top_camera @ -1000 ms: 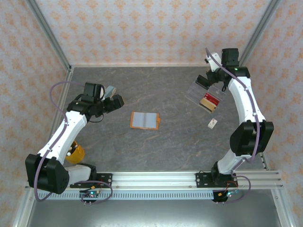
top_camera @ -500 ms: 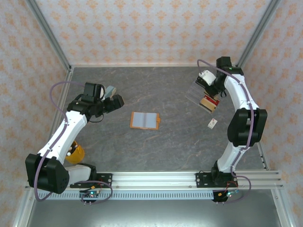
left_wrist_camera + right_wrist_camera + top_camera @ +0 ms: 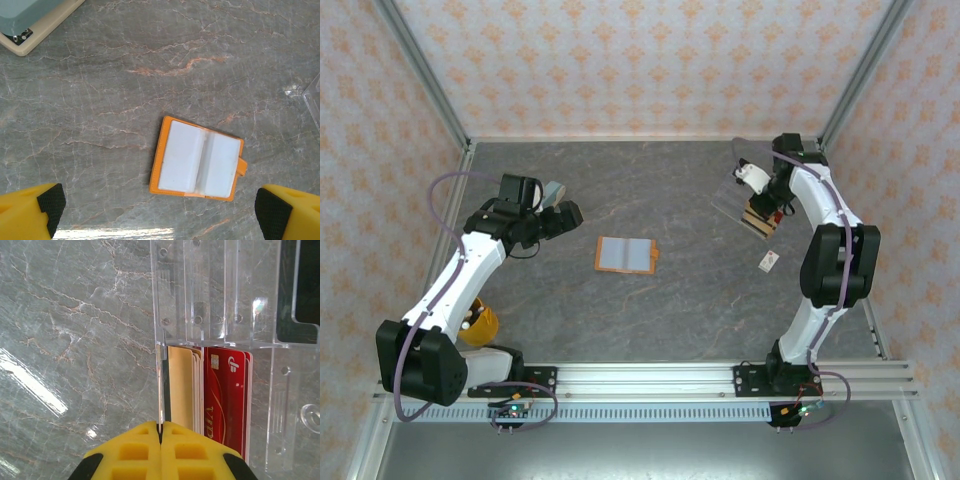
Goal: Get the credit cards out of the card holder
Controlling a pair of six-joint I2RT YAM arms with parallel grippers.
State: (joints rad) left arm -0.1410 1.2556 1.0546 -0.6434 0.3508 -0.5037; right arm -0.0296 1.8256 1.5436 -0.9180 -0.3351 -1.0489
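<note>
My right gripper moves down toward the gold cards next and releases its thin card [image 3: 160, 390] at their stack. Those stand below the gripper, just beside that card.
The orange card holder [image 3: 625, 255] lies open and flat mid-table, its greyish pockets [image 3: 197, 160] looking blank. My left gripper [image 3: 160, 207] hovers open above it, to its left in the top view [image 3: 565, 213], touching nothing. My right gripper [image 3: 161, 426] is shut on a thin card [image 3: 160, 390] seen edge-on, likely a credit card, held at the left wall of the clear tray [image 3: 220, 290]. Several credit cards [image 3: 227, 390], gold and red, stand stacked in that tray [image 3: 732, 195]. The right gripper [image 3: 760, 198] sits over the stack [image 3: 760, 216] at the back right.
A long pale-blue box [image 3: 30, 20] lies behind the left gripper [image 3: 552, 190]. A small white item [image 3: 769, 261] rests on the table in front of the tray. An orange-yellow object [image 3: 480, 322] sits by the left arm's base. Metal frame posts border the table.
The right arm has swung its wrist down and toward the tray, bringing the shut gripper over the card stack. The left arm and the card holder have not moved.
</note>
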